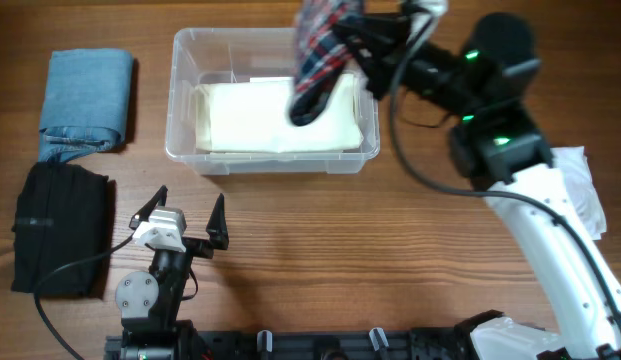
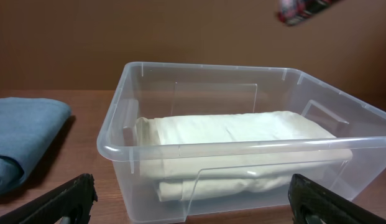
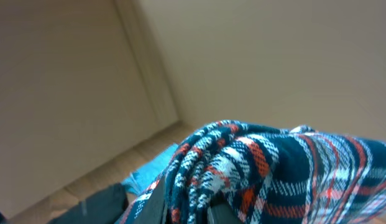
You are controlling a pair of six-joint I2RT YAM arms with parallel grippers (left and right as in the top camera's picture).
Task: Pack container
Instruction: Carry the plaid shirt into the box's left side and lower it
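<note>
My right gripper carries the plaid over, lowers it and releases it there next, since the container's denim-side half (image 1: 226,108) lies below and left of my right gripper in the overhead view.
The clear plastic container (image 1: 180,100) sits at the table's back centre with a folded cream garment (image 1: 270,120) inside; it also shows in the left wrist view (image 2: 127,143). My right gripper (image 1: 340,40) is shut on a folded plaid garment (image 1: 315,60) of navy, red and white and holds it in the air above the container's right half. The plaid fills the lower right part of the right wrist view (image 3: 273,174). My left gripper (image 1: 185,215) is open and empty, low at the table's front left, facing the container.
A folded blue denim garment (image 1: 87,100) lies at the back left, and a folded black garment (image 1: 58,225) lies in front of it. Something white and neatly folded (image 1: 585,190) lies flat at the right edge behind my right arm.
</note>
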